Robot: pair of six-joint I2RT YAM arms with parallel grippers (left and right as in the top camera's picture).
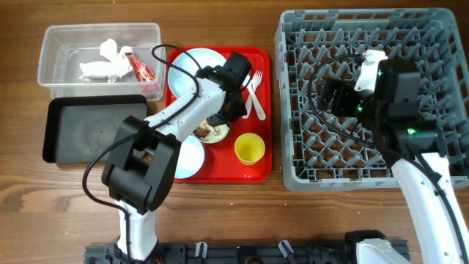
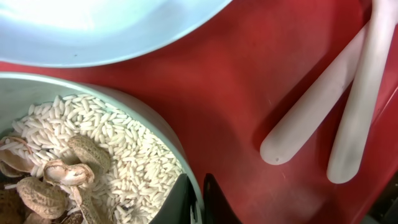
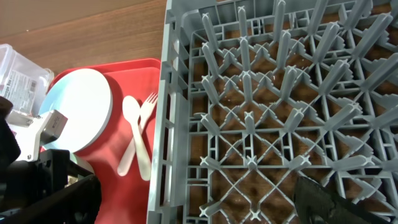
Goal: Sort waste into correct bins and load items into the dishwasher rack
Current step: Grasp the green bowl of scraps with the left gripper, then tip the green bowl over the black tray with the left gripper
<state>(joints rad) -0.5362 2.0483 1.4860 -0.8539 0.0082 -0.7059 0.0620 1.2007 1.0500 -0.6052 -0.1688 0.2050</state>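
Observation:
The bowl holds scraps, so the robot's left gripper will next go up, tip the bowl over the black tray, then come down and let go of it at its spot on the red tray.
My left gripper point(image 1: 222, 123) point(image 2: 200, 200) is shut on the rim of the pale green bowl point(image 1: 214, 133) point(image 2: 163, 132), one finger inside and one outside. The bowl sits on the red tray and holds the rice-like crumbs and brownish scraps point(image 2: 81, 152). The light blue plate point(image 1: 187, 70) point(image 2: 93, 25), light blue bowl point(image 1: 186, 158), yellow cup point(image 1: 249, 149) and white fork and spoon point(image 1: 255, 92) point(image 3: 138, 134) lie on the tray. My right gripper point(image 1: 333, 95) point(image 3: 196, 205) is open and empty above the dishwasher rack point(image 1: 283, 95) point(image 3: 261, 93). Crumpled paper point(image 1: 102, 66) and the wrapper point(image 1: 143, 72) lie in the clear tub point(image 1: 51, 70).
The black tray point(image 1: 91, 130) lies in front of the clear tub, left of the red tray point(image 1: 261, 170) point(image 2: 230, 81). The fork and spoon handles point(image 2: 323, 112) lie just right of the held bowl. The rack stands against the red tray's right edge.

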